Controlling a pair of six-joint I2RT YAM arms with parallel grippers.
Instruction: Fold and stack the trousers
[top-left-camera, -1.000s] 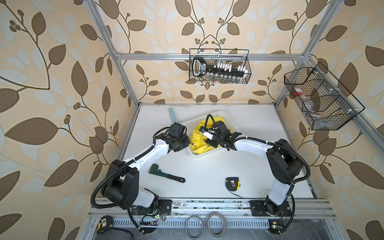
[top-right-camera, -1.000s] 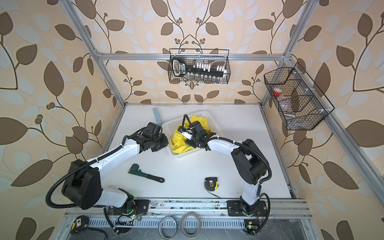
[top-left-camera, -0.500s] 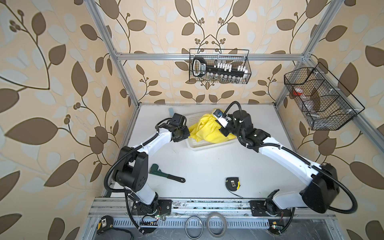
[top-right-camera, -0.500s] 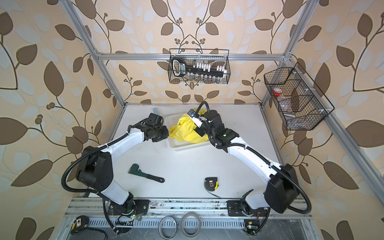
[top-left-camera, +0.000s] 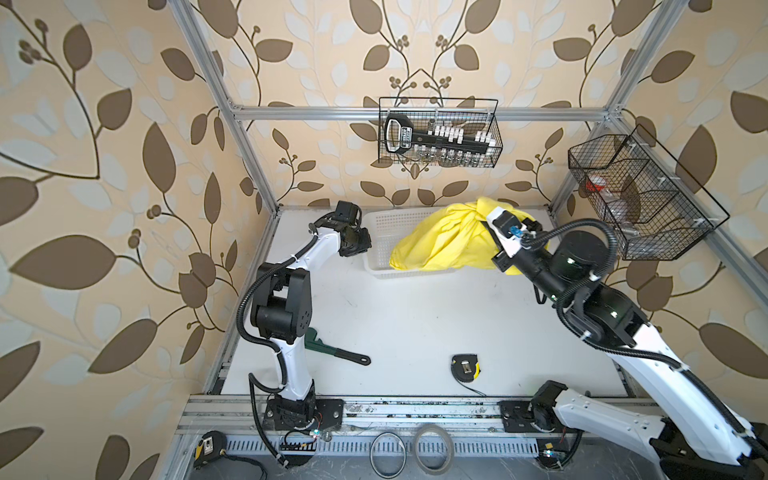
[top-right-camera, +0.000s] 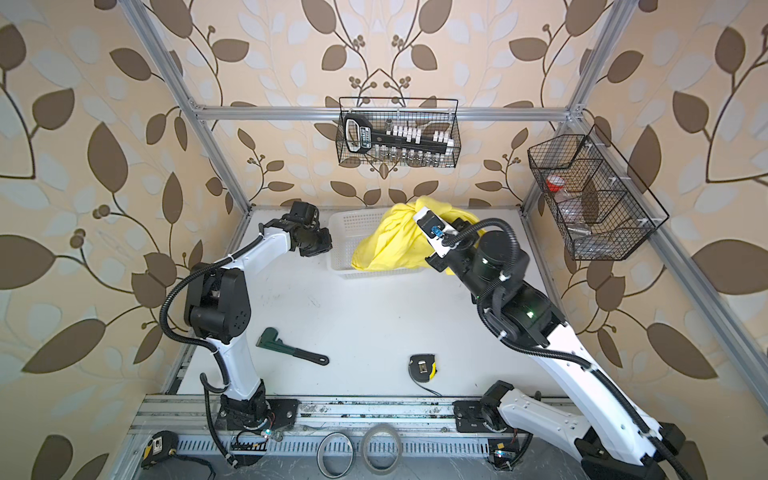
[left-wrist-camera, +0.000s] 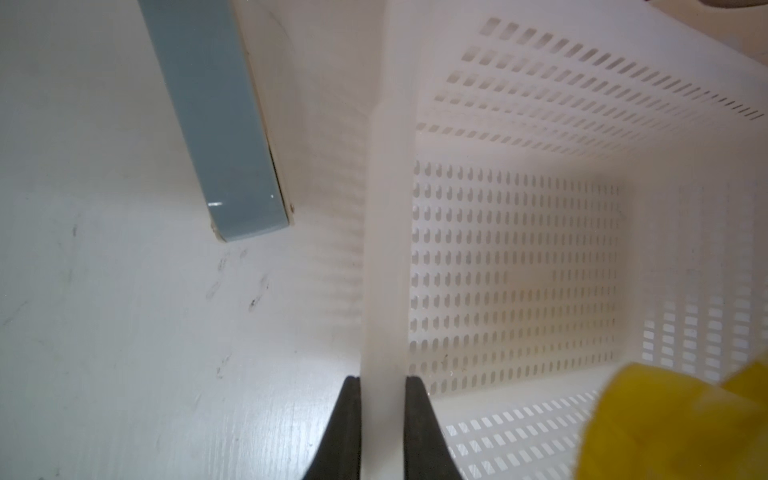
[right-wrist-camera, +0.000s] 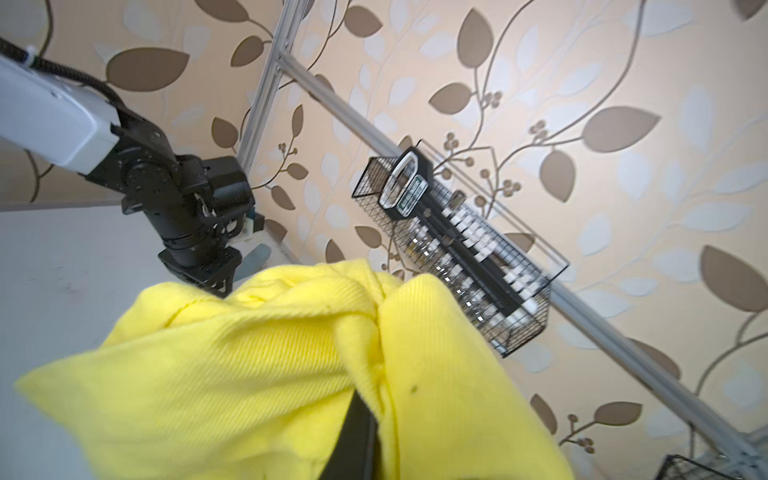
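The left gripper pushes the basket outward toward the back wall (top-left-camera: 393, 198) next, then releases the basket's rim. This clears more open tabletop for folding the trousers (top-left-camera: 444, 245).
The yellow trousers (top-left-camera: 444, 245) hang bunched above the right half of the white perforated basket (top-left-camera: 384, 222), their lower folds drooping over its front rim. My right gripper (top-left-camera: 484, 214) is shut on the top of the bunch. In the right wrist view cloth (right-wrist-camera: 270, 374) wraps the jaws and only one black finger (right-wrist-camera: 357, 432) shows. My left gripper (left-wrist-camera: 382, 380) is shut on the basket's left rim (left-wrist-camera: 386, 249), one finger on each side of the wall. Both top views show it at the basket's left end (top-right-camera: 322, 243).
A green pipe wrench (top-left-camera: 332, 349) and a black-and-yellow tape measure (top-left-camera: 465, 368) lie on the white table near the front. A grey-blue flat piece (left-wrist-camera: 220, 124) lies left of the basket. Wire baskets hang on the back wall (top-left-camera: 438, 133) and the right wall (top-left-camera: 640, 195).
My right gripper shut on the trousers in the basket and lifted them up and to the right. The left gripper stayed at the basket's left rim.
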